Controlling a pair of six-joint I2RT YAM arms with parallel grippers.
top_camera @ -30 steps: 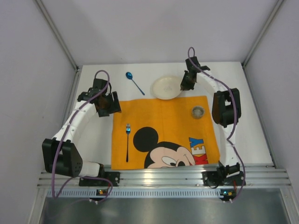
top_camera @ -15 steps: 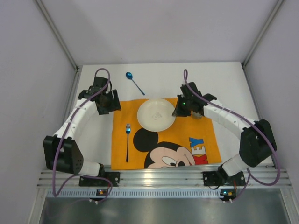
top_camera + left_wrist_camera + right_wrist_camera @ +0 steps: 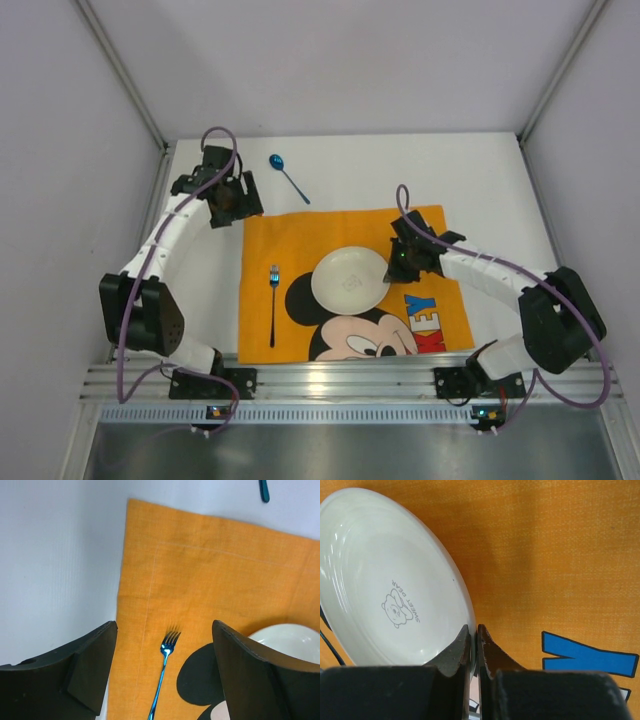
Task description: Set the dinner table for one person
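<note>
The blue spoon is still on the bare table behind the cloth, so my left gripper should next move outward past the cloth's edge and down onto the spoon's handle.
The white dinner table [image 3: 500, 170] carries an orange Mickey Mouse cloth [image 3: 300, 235]. A white plate [image 3: 350, 279] lies over the middle of the cloth. My right gripper [image 3: 396, 264] is shut on the plate's right rim. In the right wrist view the gripper [image 3: 474, 630] pinches the rim of the plate [image 3: 385, 580] over the cloth [image 3: 560, 555]. A blue fork [image 3: 272, 300] lies on the cloth's left side. My left gripper [image 3: 228, 205] is open and empty at the cloth's back left corner. In its wrist view the gripper [image 3: 164, 625] has the fork [image 3: 162, 680] below it.
A blue spoon [image 3: 287, 175] lies on the bare table behind the cloth; its handle tip shows in the left wrist view [image 3: 263, 490]. Grey walls close in the table on three sides. An aluminium rail [image 3: 350, 380] runs along the near edge.
My right gripper has carried the plate from the back of the table forward onto the middle of the cloth. The small cup on the cloth is now hidden by the right arm. The left gripper shifted slightly back.
</note>
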